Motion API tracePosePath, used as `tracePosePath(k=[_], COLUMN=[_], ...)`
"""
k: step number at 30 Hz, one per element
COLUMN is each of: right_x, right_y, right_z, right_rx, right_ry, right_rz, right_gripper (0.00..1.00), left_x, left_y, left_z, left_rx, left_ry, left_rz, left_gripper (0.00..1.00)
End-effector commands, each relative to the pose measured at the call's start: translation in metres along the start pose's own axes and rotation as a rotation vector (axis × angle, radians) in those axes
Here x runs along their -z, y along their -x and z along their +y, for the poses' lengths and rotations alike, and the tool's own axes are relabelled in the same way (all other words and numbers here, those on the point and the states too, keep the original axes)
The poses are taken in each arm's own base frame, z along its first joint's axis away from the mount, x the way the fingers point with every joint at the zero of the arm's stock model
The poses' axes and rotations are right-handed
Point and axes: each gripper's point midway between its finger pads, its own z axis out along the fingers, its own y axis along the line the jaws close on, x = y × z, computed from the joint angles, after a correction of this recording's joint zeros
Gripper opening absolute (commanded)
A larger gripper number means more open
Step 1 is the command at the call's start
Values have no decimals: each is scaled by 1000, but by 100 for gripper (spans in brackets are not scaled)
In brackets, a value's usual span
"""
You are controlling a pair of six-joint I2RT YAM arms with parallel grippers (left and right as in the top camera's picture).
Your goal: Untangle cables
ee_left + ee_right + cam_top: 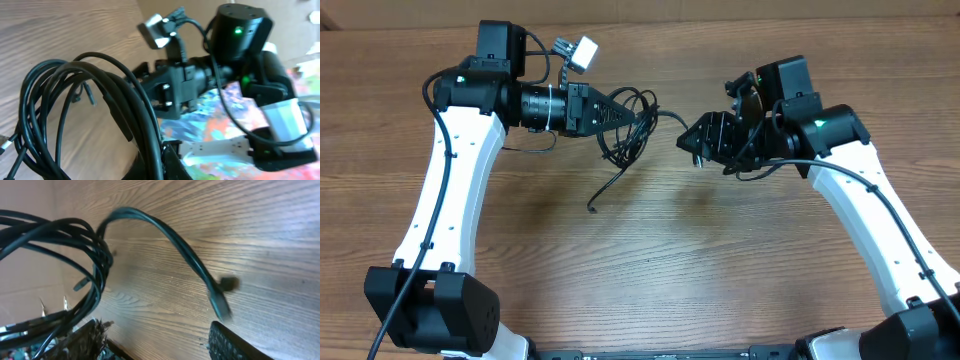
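Note:
Next, my left gripper pulls at the bunched loops, to the left in the overhead view away from my right gripper, until they slip out of its shut fingers, as they hang tangled.
The cables (628, 128) are a tangle of thin black loops held up over the wooden table (650, 260) at centre. My left gripper (642, 117) is shut on the tangle from the left. In the left wrist view the loops (75, 95) fan out to the left, with the gripper (164, 156) clamped on a few strands. One loose end (594, 205) hangs in the air above the wood. Another strand (165, 240) arcs toward my right gripper (689, 141), and its plug end (221, 301) hangs just above one finger (235, 345). The right gripper (155, 328) is open and holds nothing.
The right arm's black wrist (200, 82) faces the left gripper at close range. A small white-faced camera block (583, 51) sticks up behind the left wrist. The table's far edge (650, 12) runs along the top.

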Motion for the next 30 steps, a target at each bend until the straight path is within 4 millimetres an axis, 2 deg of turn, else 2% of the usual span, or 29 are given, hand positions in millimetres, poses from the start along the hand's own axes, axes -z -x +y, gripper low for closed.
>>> tracePosePath(k=[1, 4, 10, 17, 22, 25, 26, 27, 28, 30], right_x=[0, -3, -13, -32, -54, -65, -67, -68, -65, -60], right_y=[2, -2, 4, 20, 32, 32, 30, 28, 25, 22], right_z=[13, 34, 42, 35, 30, 15, -8, -20, -42, -59], right_rx=[68, 100, -27, -135, -152, -210, -280, -302, -326, -344], right_ry=[32, 112, 70, -27, -19, -71, -165, -218, -316, -389], right_rz=[-7, 7, -43, -147, -153, -144, -154, -160, -172, -174], right_gripper=[65, 65, 60, 49, 49, 43, 41, 40, 40, 39], left_x=[3, 3, 3, 4, 4, 5, 7, 9, 15, 20], left_y=[-2, 2, 10, 10, 10, 9, 11, 12, 15, 19], left_z=[-28, -28, -29, -36, -39, -41, -43, -44, -46, -46], left_rx=[8, 43, 101, 107, 107, 106, 99, 91, 92, 98], left_ry=[-124, -124, -127, -165, -181, -196, -206, -218, -238, -242], left_rz=[1, -3, -13, -5, -1, 3, -1, -3, -12, -23], left_gripper=[4, 4, 4, 4, 4, 4, 4, 4, 4, 4])
